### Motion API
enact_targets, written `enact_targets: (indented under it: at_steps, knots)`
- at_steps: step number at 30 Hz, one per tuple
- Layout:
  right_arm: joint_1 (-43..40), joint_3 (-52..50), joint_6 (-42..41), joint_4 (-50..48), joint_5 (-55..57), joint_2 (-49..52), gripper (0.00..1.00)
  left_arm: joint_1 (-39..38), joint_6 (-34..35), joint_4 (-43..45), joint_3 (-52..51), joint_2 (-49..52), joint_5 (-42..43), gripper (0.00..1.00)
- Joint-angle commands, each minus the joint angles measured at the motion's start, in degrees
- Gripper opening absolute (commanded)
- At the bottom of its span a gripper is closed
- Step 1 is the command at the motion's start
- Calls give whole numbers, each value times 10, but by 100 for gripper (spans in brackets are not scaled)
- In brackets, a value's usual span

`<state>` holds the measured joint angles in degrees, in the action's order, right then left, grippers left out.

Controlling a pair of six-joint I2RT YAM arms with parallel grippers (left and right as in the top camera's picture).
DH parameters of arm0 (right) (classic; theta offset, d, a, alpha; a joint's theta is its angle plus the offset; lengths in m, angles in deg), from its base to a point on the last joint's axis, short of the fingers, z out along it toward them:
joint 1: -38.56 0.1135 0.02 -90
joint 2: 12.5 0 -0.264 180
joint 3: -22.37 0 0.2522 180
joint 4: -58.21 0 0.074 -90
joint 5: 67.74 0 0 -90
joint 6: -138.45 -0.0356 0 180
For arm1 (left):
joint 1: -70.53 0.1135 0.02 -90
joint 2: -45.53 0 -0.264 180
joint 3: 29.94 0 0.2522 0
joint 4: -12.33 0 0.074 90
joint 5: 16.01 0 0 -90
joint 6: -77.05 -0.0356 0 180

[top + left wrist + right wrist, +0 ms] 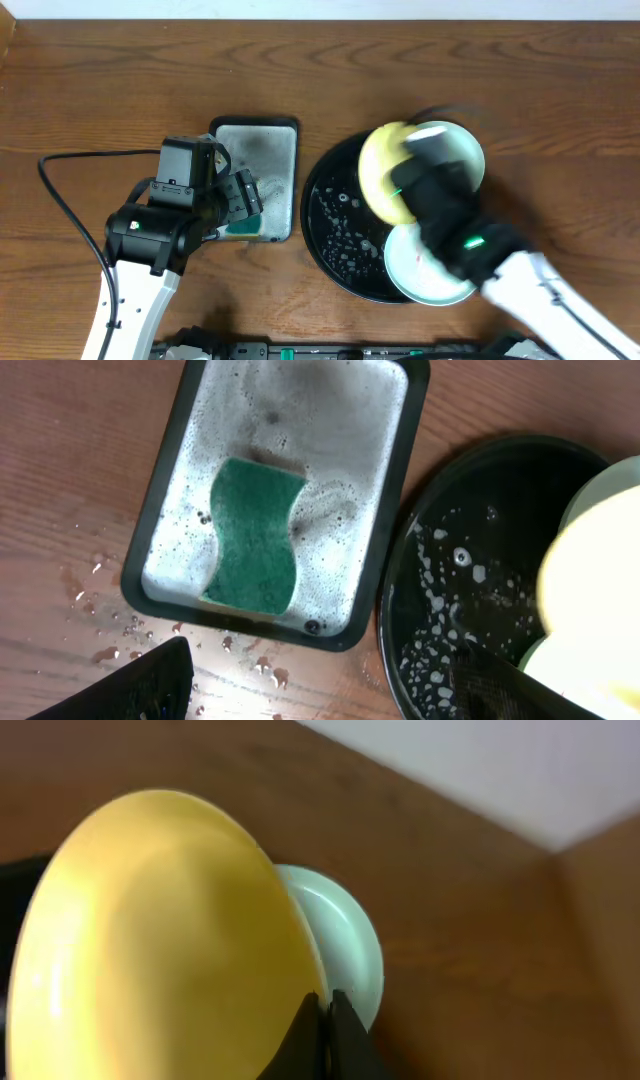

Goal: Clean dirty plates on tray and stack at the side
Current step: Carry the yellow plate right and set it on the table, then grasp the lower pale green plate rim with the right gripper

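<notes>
The wood below my right gripper and to its right in the overhead view is clear, so my right gripper should carry the yellow plate (pixel 150 940) past the tray and down to let go.
My right gripper (pixel 326 1007) is shut on the rim of the pale yellow plate (pixel 150 940), which it holds tilted on edge above the black tray (pixel 335 225). Behind that plate, a mint plate (pixel 352 945) lies at the tray's far right (pixel 468 150). A second mint plate (pixel 420 272) rests on the tray's near right rim, partly under the right arm. My left gripper (pixel 320 695) hangs open over the grey tray, holding nothing. From the left wrist the yellow plate (pixel 590 580) shows at the right edge.
A rectangular grey tray (pixel 300 420), wet with scattered drops, sits left of the black tray, with a green sponge (pixel 255 550) lying in it. Water drops speckle the black tray (pixel 470 520) and the wood near the grey tray. A black cable runs along the left.
</notes>
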<state>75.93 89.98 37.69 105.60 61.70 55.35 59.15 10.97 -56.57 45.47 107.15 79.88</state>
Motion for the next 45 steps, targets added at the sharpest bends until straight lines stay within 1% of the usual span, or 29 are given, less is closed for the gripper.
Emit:
enact_targets:
  at_steps: [1, 3, 5, 8, 10, 13, 16, 20, 23, 26, 27, 28, 29, 30, 32, 35, 38, 41, 45]
  knots:
    - [-144, 2, -31, 3, -268, -43, 1, 2, -3, -1, 12, 1, 1, 83]
    - [-257, 2, -31, 9, -384, -51, 1, 2, -3, -1, 12, 1, 1, 83]
    - [-369, 2, -31, 20, -477, -48, 1, 2, -3, -1, 13, 1, 1, 83]
    - [-513, 2, -31, 35, -541, -30, 1, 2, -3, -1, 12, 1, 1, 83]
    - [-596, 2, -32, 34, -543, -7, 1, 2, -3, -1, 12, 1, 1, 83]
    - [-700, 1, -47, 23, -542, 40, 1, 2, -3, -1, 12, 1, 1, 83]
    - [-767, 1, -67, 12, -536, 94, 1, 2, -3, -1, 12, 1, 1, 83]
    - [-814, 1, -81, -11, -481, 172, 1, 2, -3, -1, 12, 1, 1, 83]
    - [-822, 2, -80, -21, -470, 225, 1, 2, -3, -1, 12, 1, 1, 83]
    - [-819, 2, -71, -31, -470, 255, 2, 2, -3, -1, 12, 1, 1, 83]
    - [-816, 2, -68, -35, -473, 258, 27, 2, -3, -1, 12, 1, 1, 83]
    - [-813, 2, -68, -38, -487, 257, 43, 2, -3, -1, 12, 1, 1, 83]
    - [-810, 3, -68, -42, -513, 253, 52, 2, -3, -1, 12, 1, 1, 83]
    - [-806, 5, -68, -47, -544, 248, 55, 2, -3, -1, 12, 1, 1, 83]
    - [-791, 10, -59, -52, -612, 230, 58, 2, -3, -1, 12, 1, 1, 83]
    - [-748, 13, -31, -50, -687, 189, 58, 2, -3, -1, 12, 1, 1, 83]
    - [-679, 13, -7, -1, -709, 150, 58, 2, -3, -1, 12, 1, 1, 83]
    - [-595, 13, 11, 86, -664, 128, 59, 2, -3, -1, 12, 1, 1, 83]
    - [-492, 10, -6, 219, -518, 129, 59, 2, -3, -1, 12, 1, 1, 83]
